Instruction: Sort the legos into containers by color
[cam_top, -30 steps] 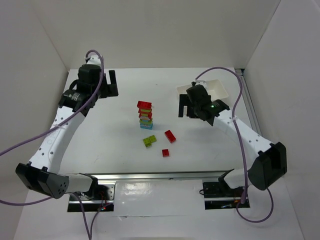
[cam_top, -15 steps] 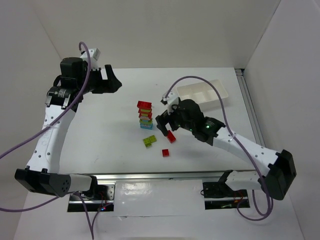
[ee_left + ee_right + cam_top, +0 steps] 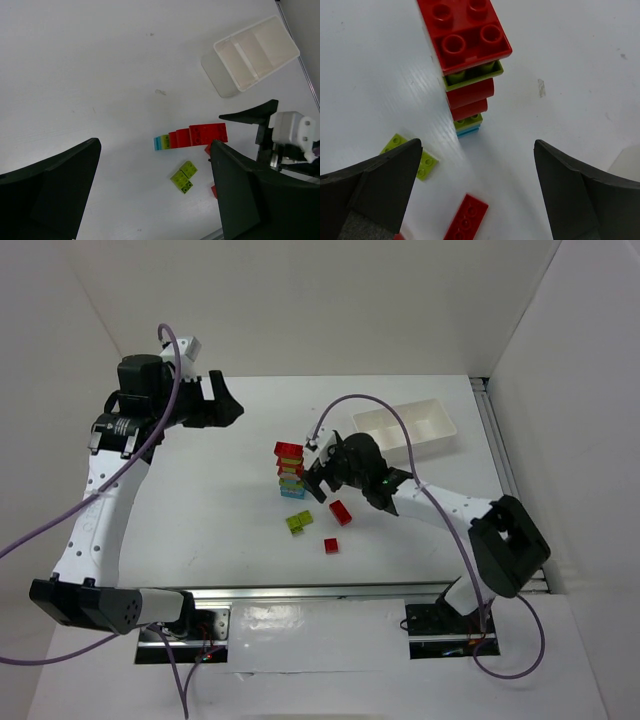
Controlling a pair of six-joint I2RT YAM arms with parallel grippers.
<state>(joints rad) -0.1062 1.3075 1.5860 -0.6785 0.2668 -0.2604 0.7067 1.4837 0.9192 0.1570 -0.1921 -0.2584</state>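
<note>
My right gripper should next move until its fingers are on both sides of the tower below the red top brick, because the tower is beyond its fingers.
A tower of stacked legos [image 3: 290, 470], red on top, then lime, red, lime and cyan at the base, stands mid-table; it also shows in the left wrist view [image 3: 192, 136] and the right wrist view [image 3: 465, 35]. Loose on the table are joined lime bricks [image 3: 298, 522] [image 3: 184, 176] [image 3: 415, 157], a flat red brick [image 3: 341, 512] [image 3: 466, 217] and a small red brick [image 3: 331, 545]. The white three-compartment tray [image 3: 440, 433] [image 3: 225, 82] holds nothing. My right gripper [image 3: 316, 480] [image 3: 477, 195] is open and empty, just right of the tower. My left gripper [image 3: 228, 406] [image 3: 155, 197] is open and empty, high at the back left.
White walls enclose the table on the left, back and right. A metal rail [image 3: 320, 592] runs along the near edge between the arm bases. The right arm's cable [image 3: 400, 425] loops over the tray.
My right gripper has swung from beside the tray leftward to the tower's right side. My left arm rose and drew back a second ago, then held still.
</note>
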